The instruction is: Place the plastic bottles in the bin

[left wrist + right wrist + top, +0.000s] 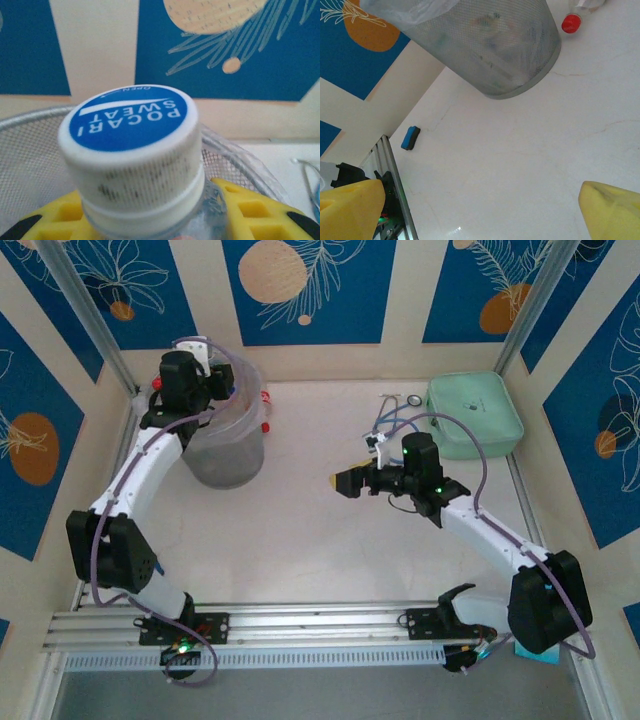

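Note:
The bin's mesh rim is already around the bottle, so my left gripper will stay over the bin's opening (pixel 238 408) (pixel 35 155) and open its yellow fingers to let go of the bottle.
A clear plastic bottle (pixel 135 150) with a blue and white cap is held in my left gripper (pixel 150 227), whose yellow fingers (pixel 250 212) are shut on its neck. It hangs down inside the rim of the bin (pixel 30 122), a tall round grey mesh-look bucket (pixel 225 445) at the table's back left; my left gripper (pixel 222 380) is over its mouth. Several bottles show dimly through the bin wall (pixel 490 45). A red-capped bottle (pixel 571 23) lies on the table behind the bin (pixel 265 400). My right gripper (pixel 350 482) stands open over the table's middle, holding nothing (pixel 480 212).
A mint-green square case (pixel 473 415) sits at the back right, with a blue stethoscope (pixel 413 400) beside it. A blue eraser block (pixel 410 137) lies near the left rail. Walls close in the table on three sides.

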`<action>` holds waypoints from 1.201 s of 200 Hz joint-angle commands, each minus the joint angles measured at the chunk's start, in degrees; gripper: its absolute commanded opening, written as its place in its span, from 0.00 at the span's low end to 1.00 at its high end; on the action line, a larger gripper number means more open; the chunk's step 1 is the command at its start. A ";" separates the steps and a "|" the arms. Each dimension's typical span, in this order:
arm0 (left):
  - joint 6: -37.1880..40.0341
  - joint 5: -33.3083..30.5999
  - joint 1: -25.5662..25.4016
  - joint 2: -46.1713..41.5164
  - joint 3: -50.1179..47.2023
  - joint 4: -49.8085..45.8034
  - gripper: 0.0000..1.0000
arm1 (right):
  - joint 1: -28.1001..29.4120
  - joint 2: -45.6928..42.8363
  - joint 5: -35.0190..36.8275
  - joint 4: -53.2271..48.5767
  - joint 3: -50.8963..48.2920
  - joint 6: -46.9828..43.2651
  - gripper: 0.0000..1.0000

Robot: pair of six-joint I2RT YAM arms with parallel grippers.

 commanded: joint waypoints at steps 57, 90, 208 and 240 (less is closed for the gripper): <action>-1.53 10.93 1.86 12.11 3.66 -28.71 0.00 | 2.19 1.35 0.70 -3.23 3.52 -2.21 1.00; -2.48 10.43 2.30 14.50 4.72 -28.37 0.00 | 2.45 1.56 1.06 -3.77 3.44 -2.44 1.00; 5.61 0.91 2.50 6.97 29.91 -40.31 0.97 | 5.60 5.85 1.24 -3.97 5.68 -3.06 1.00; 4.38 1.10 2.49 7.41 29.21 -37.93 0.81 | 6.29 6.44 1.61 -4.63 6.13 -3.53 1.00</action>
